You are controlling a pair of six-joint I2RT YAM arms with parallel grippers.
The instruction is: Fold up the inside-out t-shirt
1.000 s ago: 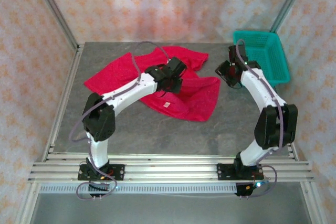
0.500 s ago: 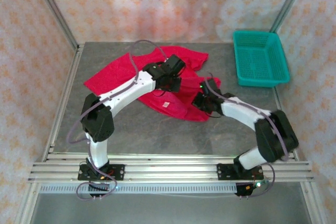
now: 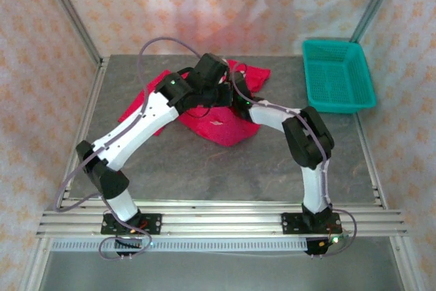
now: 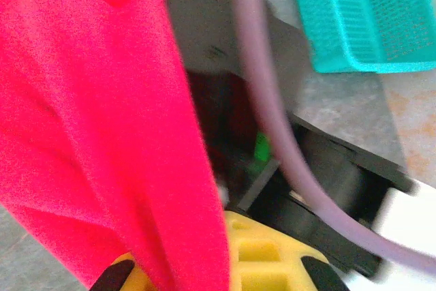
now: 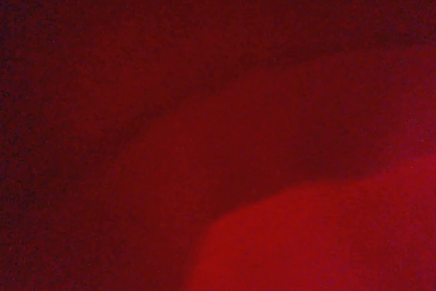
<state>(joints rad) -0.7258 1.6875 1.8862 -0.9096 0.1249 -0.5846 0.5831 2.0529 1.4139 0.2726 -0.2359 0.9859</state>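
My left gripper carries the fold down next, clear of the right gripper, toward the t-shirt end farthest from the basket below, and releases it.
The bright red t-shirt (image 3: pixel 226 126) lies bunched at the middle back of the table, and part of it is lifted. My left gripper (image 3: pixel 210 78) hangs over it, shut on a fold of the t-shirt (image 4: pixel 88 100) that drapes from its yellow jaws. My right gripper (image 3: pixel 236 100) reaches in from the right, right under the left one, with its tip buried in the cloth. Dark red t-shirt fabric (image 5: pixel 306 236) covers the right wrist view, so its fingers are hidden. The right arm's black wrist (image 4: pixel 327 168) and purple cable sit close in front of the left gripper.
A teal plastic basket (image 3: pixel 338 76) stands at the back right corner, also seen as the basket (image 4: pixel 361 18) in the left wrist view. Bare grey table (image 3: pixel 204 168) stretches in front of the shirt. Patterned walls close in the back and both sides.
The right arm swung from beside the basket leftward into the shirt. The left gripper rose and moved back with its fold, and the flat shirt gathered into a smaller heap.
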